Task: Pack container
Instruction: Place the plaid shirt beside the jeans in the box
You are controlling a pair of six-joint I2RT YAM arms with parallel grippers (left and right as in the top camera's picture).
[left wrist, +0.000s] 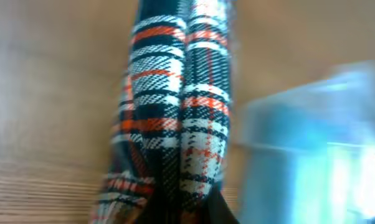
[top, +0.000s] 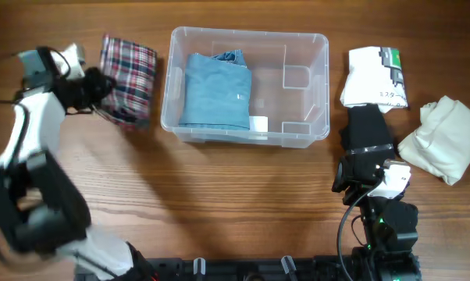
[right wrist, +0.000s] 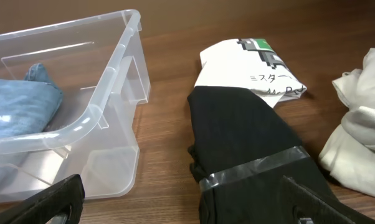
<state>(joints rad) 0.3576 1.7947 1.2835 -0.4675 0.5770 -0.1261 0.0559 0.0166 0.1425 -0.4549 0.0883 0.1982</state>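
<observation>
My left gripper lifts next, crosses the blue garment (top: 215, 90) and lowers to release in the container's empty half (top: 279, 92). That half lies to its right in the overhead view.
The clear container (top: 251, 31) stands at the back middle of the table, with a folded blue garment (top: 215, 90) in its left half. My left gripper (top: 101, 87) is at the left edge of a folded plaid cloth (top: 129, 74), holding it up off the table left of the container. In the blurred left wrist view the jaws (left wrist: 187, 208) pinch the plaid cloth (left wrist: 175, 99), with the container (left wrist: 312, 143) to its right. My right gripper (top: 365, 160) is open and empty over a black folded cloth bound with clear tape (top: 368, 129). In the right wrist view its jaws (right wrist: 187, 202) spread wide above the black cloth (right wrist: 250, 137), with the container (right wrist: 106, 93) on the left.
A white folded item with printed text (top: 373, 74) lies right of the container, behind the black cloth, and shows in the right wrist view (right wrist: 250, 62). A cream cloth (top: 442, 140) lies at the far right. A white label (top: 258, 123) sits at the container's front wall.
</observation>
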